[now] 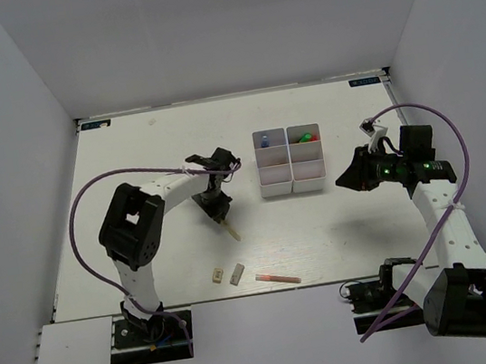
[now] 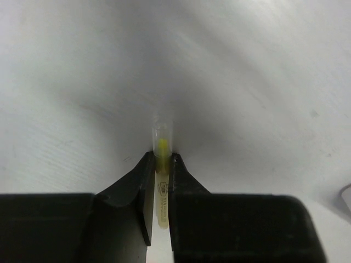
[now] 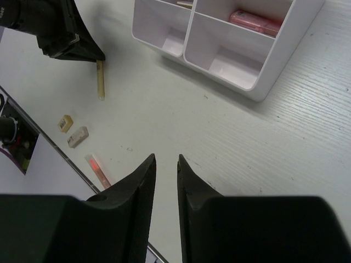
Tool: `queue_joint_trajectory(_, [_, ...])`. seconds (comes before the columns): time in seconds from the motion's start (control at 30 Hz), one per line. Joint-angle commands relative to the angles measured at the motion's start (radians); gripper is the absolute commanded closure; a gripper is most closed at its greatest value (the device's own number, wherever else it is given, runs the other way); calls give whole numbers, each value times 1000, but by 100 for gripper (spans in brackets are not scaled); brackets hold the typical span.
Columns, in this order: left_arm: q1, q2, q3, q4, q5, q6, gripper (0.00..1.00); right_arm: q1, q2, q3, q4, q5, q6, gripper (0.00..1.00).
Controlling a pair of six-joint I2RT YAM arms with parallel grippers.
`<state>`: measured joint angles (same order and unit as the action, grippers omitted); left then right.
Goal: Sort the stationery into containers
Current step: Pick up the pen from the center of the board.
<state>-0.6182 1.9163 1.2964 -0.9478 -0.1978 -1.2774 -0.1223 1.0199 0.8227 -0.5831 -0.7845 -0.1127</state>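
The white box's closest near section [image 1: 276, 180] is empty, so my left gripper needs to lift the thin yellow pen over that section and release the pen there.
My left gripper [image 1: 217, 206] is shut on a thin yellow pen [image 1: 231, 231] and holds it by one end, low over the table; in the left wrist view the pen [image 2: 162, 147] sits between the pads of the gripper [image 2: 163, 157]. The white six-compartment box [image 1: 292, 175] stands to its right, with a dark marker [image 1: 267, 140] and green and red items [image 1: 308, 137] in the far compartments. My right gripper [image 1: 350, 178] hovers right of the box; its jaws [image 3: 166, 158] stand slightly apart and empty. A pink item [image 3: 256, 22] lies in one compartment.
Near the front edge lie a beige eraser [image 1: 215, 277], a grey eraser [image 1: 236, 275] and a thin pink pen [image 1: 278, 278]; they also show in the right wrist view as the beige eraser [image 3: 66, 123], the grey eraser [image 3: 78, 136] and the pen [image 3: 97, 169]. White walls enclose the table.
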Motion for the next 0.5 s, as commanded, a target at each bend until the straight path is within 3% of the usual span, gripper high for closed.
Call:
queue_joint_trajectory(0.0, [-34, -68, 40, 114, -74, 212, 100, 0, -17, 36, -9, -5, -5, 74])
queue_joint_trajectory(0.23, [-109, -134, 99, 243, -88, 665, 100, 0, -15, 35, -11, -5, -2, 74])
queue_joint_trajectory(0.47, [-213, -210, 61, 526, -153, 898, 100, 1, -12, 33, -6, -7, -2, 74])
